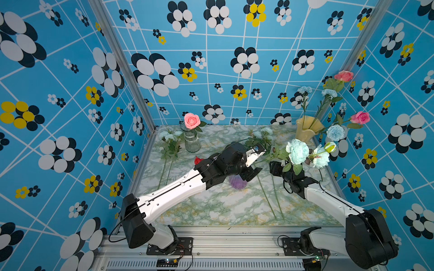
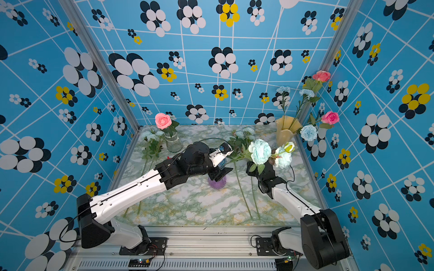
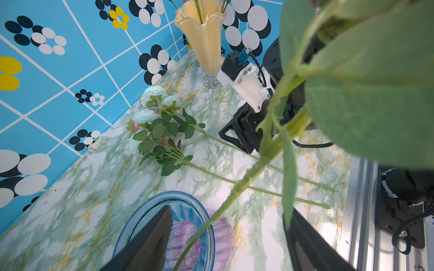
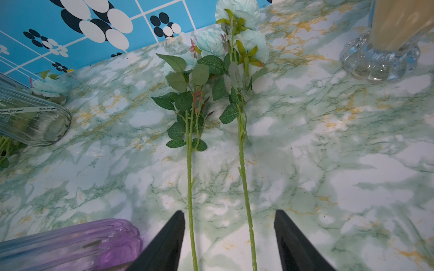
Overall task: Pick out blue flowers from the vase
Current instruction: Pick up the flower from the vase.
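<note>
The leaning stem already runs between my left gripper's open fingers just below the leaves. The gripper edges a little toward the leaves next and closes on that part.
A purple vase with a blue rim stands mid-table. One blue flower stem sits in its mouth and leans right, its big pale blooms hanging over my right gripper. My left gripper hovers over the vase mouth, open, with the stem passing loose between its fingers. The right gripper is open above the table, over two blue flower stems that lie flat. More blue flowers lie at the back left. Small blue blooms stand in a yellow vase.
The yellow vase at the back right also holds pink roses. A clear glass vase with a pink rose stands at the back left. A red rose shows behind my left arm. Patterned blue walls close three sides.
</note>
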Robot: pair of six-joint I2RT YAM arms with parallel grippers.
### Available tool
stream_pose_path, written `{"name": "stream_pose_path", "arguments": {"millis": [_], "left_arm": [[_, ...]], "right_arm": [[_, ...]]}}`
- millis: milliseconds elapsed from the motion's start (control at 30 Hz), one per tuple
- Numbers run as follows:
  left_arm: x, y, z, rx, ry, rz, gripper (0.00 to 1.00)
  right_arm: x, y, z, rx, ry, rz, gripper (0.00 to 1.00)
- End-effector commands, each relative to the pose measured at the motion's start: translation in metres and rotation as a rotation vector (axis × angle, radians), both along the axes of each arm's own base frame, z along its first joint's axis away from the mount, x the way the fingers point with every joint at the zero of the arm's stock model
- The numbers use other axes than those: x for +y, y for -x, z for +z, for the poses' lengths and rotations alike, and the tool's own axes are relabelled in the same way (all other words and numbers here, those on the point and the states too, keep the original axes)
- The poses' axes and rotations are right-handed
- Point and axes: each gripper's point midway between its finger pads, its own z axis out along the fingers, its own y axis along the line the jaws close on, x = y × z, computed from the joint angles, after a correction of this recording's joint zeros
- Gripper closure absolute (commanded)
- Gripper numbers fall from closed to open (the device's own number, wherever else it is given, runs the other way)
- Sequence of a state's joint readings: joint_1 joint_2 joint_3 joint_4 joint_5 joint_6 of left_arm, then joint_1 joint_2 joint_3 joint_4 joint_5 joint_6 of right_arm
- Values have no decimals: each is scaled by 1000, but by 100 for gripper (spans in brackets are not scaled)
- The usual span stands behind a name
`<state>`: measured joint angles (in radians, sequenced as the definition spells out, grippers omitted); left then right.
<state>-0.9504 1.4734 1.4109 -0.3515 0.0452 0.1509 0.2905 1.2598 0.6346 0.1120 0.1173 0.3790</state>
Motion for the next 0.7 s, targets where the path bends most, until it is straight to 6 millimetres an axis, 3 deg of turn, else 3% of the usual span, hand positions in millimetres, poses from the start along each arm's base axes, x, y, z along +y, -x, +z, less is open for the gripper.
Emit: {"name": "stream_pose_path", "arguments": {"millis": [0, 100, 333, 467, 667], "left_arm": [[-12, -2, 6, -23, 9, -23, 23], [-16, -8, 11, -39, 12, -17, 28], [-25, -25, 15, -89, 8, 10, 55], [-30, -30, 20, -92, 31, 2, 76], [-31, -31, 28, -99, 44, -3, 94]], "right_arm": [[3, -2, 4, -1, 0, 16, 36], [3, -2, 4, -2, 0, 15, 36], [3, -2, 5, -4, -1, 15, 36], [3, -2, 5, -7, 0, 15, 36], [2, -2, 6, -7, -2, 14, 36]]}}
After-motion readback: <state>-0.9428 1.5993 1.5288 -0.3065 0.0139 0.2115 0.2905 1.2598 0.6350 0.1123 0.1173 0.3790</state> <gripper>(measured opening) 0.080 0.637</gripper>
